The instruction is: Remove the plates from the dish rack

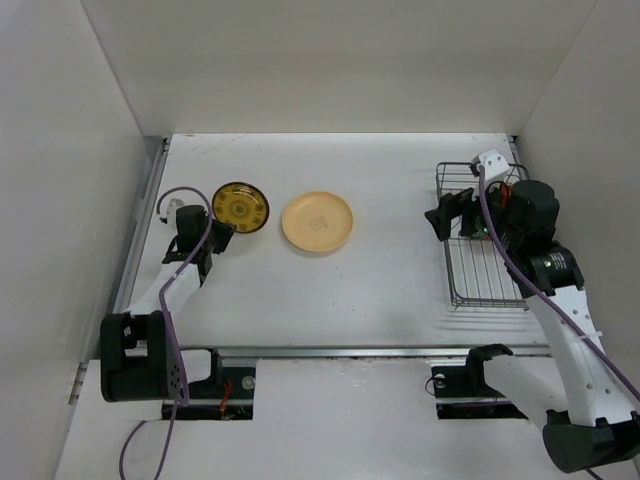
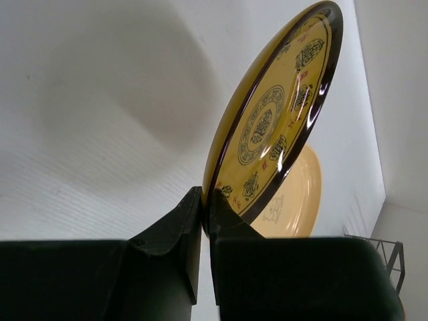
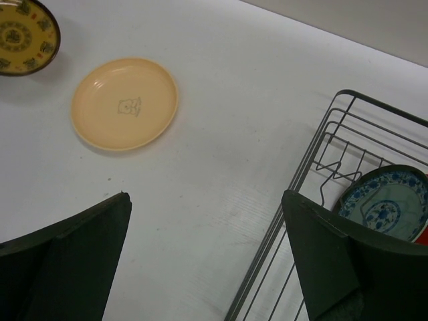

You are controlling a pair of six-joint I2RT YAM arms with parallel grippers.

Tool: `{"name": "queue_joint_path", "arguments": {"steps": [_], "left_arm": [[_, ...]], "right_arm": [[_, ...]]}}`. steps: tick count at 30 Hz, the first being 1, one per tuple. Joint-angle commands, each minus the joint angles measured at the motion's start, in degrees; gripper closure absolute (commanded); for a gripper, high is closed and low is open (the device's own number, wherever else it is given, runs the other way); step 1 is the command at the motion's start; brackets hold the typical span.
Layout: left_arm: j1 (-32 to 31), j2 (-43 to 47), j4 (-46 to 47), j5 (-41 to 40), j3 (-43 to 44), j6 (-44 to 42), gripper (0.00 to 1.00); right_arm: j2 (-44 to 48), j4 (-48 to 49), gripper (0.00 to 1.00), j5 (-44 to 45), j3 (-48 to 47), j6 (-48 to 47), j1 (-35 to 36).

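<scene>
My left gripper should next move down toward the bare tabletop beside the peach-tan plate and release the yellow-patterned plate's near rim, as the yellow-patterned plate (image 1: 241,207) still hangs tilted above it.
My left gripper (image 1: 222,232) (image 2: 206,200) is shut on the near rim of the yellow-patterned plate (image 1: 241,207) (image 2: 277,114) with a dark rim, holding it tilted at the table's left. Right of it the plain peach-tan plate (image 1: 317,222) (image 3: 124,103) (image 2: 291,204) lies flat on the table. The grey wire dish rack (image 1: 480,270) (image 3: 314,164) stands at the right. In it a light blue patterned plate (image 3: 384,204) leans, with an orange-red edge (image 3: 421,234) behind it. My right gripper (image 1: 452,213) (image 3: 204,200) hangs open over the rack's left edge, holding nothing.
White walls close in the table on the left, back and right. A metal rail (image 1: 135,240) runs along the table's left edge. The right arm's body (image 1: 530,215) covers the far part of the rack in the top view.
</scene>
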State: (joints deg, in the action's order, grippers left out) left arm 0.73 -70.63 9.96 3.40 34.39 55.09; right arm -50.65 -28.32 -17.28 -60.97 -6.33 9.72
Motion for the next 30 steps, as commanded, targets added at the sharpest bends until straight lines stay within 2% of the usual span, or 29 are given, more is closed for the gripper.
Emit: {"name": "queue_joint_path", "arguments": {"steps": [1,9,15,27,30], "left_arm": [[0.94,-1.7,1.65,0.82,-0.11,2.13,1.0],[1.55,-7.67,-1.43,2.31,2.08,3.36,1.0],[1.55,-7.68,-1.43,2.31,2.08,3.36,1.0],[1.55,-11.72,-2.66,4.6,3.49,2.83,0.99],[1.55,-11.72,-2.66,4.6,3.49,2.3,0.91]], "right_arm": [[1.43,3.88,0.0,1.54,-0.29,1.14,-0.57],[3.1,5.63,0.0,7.6,0.23,3.42,-2.77],[3.63,7.39,0.0,15.85,0.24,4.57,-3.3],[-6.12,4.86,0.0,35.38,-4.15,4.48,-4.35],[-7.87,4.23,0.0,36.96,-4.68,3.95,-4.88]]}}
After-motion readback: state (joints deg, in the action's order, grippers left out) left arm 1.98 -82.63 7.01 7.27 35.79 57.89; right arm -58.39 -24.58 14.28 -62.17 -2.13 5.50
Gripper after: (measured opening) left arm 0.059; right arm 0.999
